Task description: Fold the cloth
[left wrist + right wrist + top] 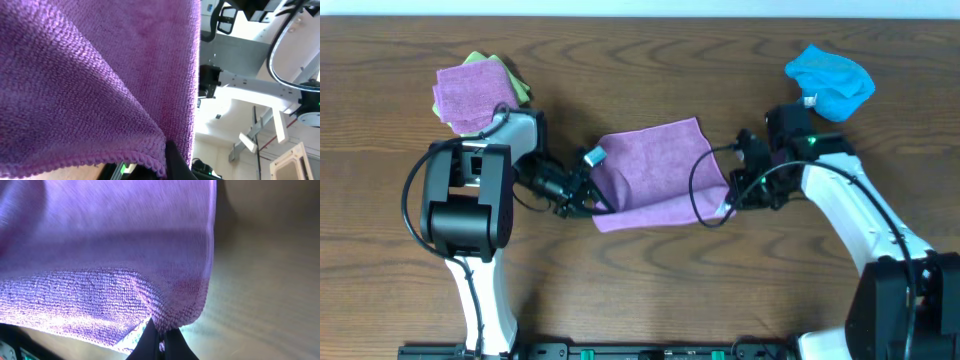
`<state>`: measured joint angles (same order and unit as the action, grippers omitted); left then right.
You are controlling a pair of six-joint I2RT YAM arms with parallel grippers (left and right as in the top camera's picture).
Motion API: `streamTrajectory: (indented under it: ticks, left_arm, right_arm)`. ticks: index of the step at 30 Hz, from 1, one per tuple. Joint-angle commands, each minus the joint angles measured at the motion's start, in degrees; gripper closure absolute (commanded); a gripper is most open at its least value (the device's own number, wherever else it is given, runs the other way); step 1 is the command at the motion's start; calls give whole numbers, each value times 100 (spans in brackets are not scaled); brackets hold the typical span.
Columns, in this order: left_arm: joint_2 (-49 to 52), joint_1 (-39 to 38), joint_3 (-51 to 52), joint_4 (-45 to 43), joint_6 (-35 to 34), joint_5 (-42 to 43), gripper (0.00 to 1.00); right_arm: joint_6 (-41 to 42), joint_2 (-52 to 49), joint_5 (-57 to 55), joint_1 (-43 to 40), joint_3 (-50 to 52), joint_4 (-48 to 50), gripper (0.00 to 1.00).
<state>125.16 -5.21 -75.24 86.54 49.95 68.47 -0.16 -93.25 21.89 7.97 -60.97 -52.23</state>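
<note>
Next, my left gripper moves outward and down to release its corner over the cloth's far corner nearest the green cloth (607, 140), as the cloth's far half lies on the tabletop.
The lilac-purple fuzzy cloth (658, 170) is held up over the table's middle, stretched between both grippers. My left gripper (588, 200) is shut on the cloth's near left corner. My right gripper (728, 200) is shut on its near right corner. In the left wrist view the cloth (90, 75) fills most of the frame, its hem pinched at my left gripper (167, 157). In the right wrist view the cloth (110, 255) hangs over my right gripper (161, 335), which pinches a corner beside a white tag (136, 334).
A folded purple cloth (470, 92) lies on a green one (520, 88) at the back left. A crumpled bright blue cloth (830, 80) lies at the back right. The wooden table (660, 290) runs below.
</note>
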Motion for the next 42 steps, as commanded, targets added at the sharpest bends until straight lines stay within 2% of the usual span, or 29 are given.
streamTrajectory:
  ticks: [1, 5, 11, 15, 16, 21, 26, 33, 42]
  left_arm:
    - [-48, -52, 444, -160, 280, -48, 94]
    - [-48, -92, 870, -278, 282, 63, 94]
    - [-236, -15, 841, -304, 280, 468, 94]
    - [-605, 262, 682, -396, 120, 439, 94]
    - [-715, 374, 658, -568, -127, 363, 94]
    - [-1246, 789, 645, -2090, -2323, -828, 94]
    - [-1342, 621, 645, -3348, -3606, -1394, 94]
    - [-1342, 435, 645, -4529, -4697, -2111, 94]
    - [-1342, 481, 645, -5401, -5309, -2496, 94]
  right_arm:
    - [188, 79, -20, 39, 310, 90, 99]
    - [229, 79, -46, 72, 439, 284, 99]
    - [302, 81, -46, 74, 439, 935, 99]
    - [444, 79, -66, 160, 439, 1580, 99]
    - [448, 79, -68, 214, 439, 1740, 99]
    - [656, 66, -444, 533, 437, 2424, 99]
    - [763, -42, -680, 636, 435, 3012, 99]
    - [769, -520, -822, 636, 352, 3803, 99]
    - [754, -1130, -844, 636, -190, 4183, 99]
